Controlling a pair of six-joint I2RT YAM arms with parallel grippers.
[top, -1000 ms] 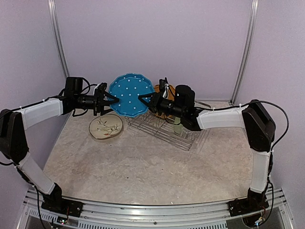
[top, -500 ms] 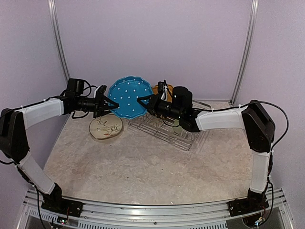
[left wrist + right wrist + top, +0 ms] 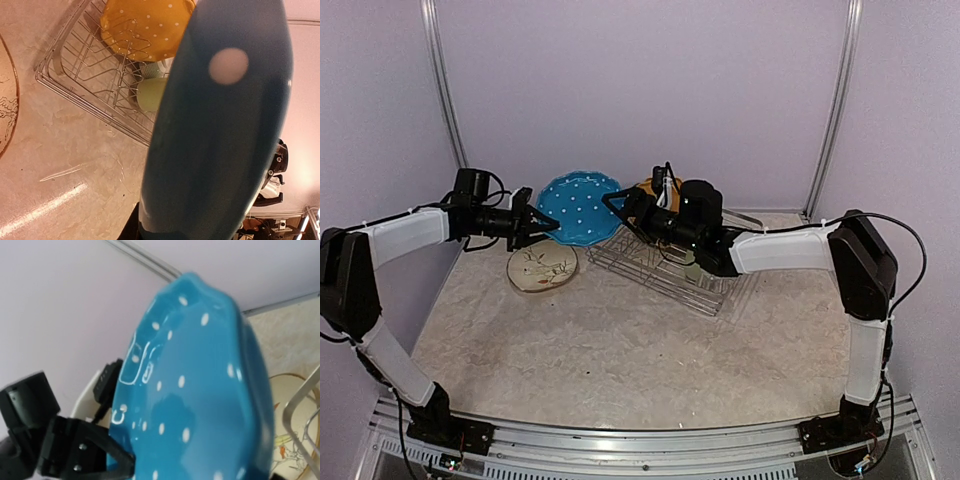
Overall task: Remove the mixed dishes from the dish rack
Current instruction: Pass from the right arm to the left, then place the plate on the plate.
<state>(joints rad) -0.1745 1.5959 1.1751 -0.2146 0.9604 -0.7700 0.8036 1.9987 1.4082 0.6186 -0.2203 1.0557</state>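
The cream plate [image 3: 542, 267] [image 3: 6, 97] lies flat and empty, so my left gripper next needs to go down, tilt the blue plate level onto it and release the blue plate there.
The blue white-dotted scalloped plate [image 3: 578, 208] hangs on edge above the table, left of the dish rack [image 3: 670, 268]. My left gripper [image 3: 548, 224] is shut on its left rim; the plate [image 3: 220, 125] fills the left wrist view and hides those fingers. Just off the plate's right rim, my right gripper [image 3: 619, 210] is open and holds nothing. The right wrist view shows the plate's face [image 3: 200, 390] and the left gripper's black finger [image 3: 95, 452]. An orange scalloped plate [image 3: 655, 190] and a pale green mug [image 3: 692, 262] are in the rack. The cream plate [image 3: 542, 267] lies flat on the table.
The rack [image 3: 85, 75] sits at the back middle, angled, with the orange plate [image 3: 145, 25] and mug [image 3: 152, 92] at its far end. The cream plate lies below and to the left of the hanging blue plate. Purple walls close the back and sides.
The right gripper has opened and let go of the blue plate's right rim. The left gripper, shut on the left rim, has carried the plate left and slightly lower.
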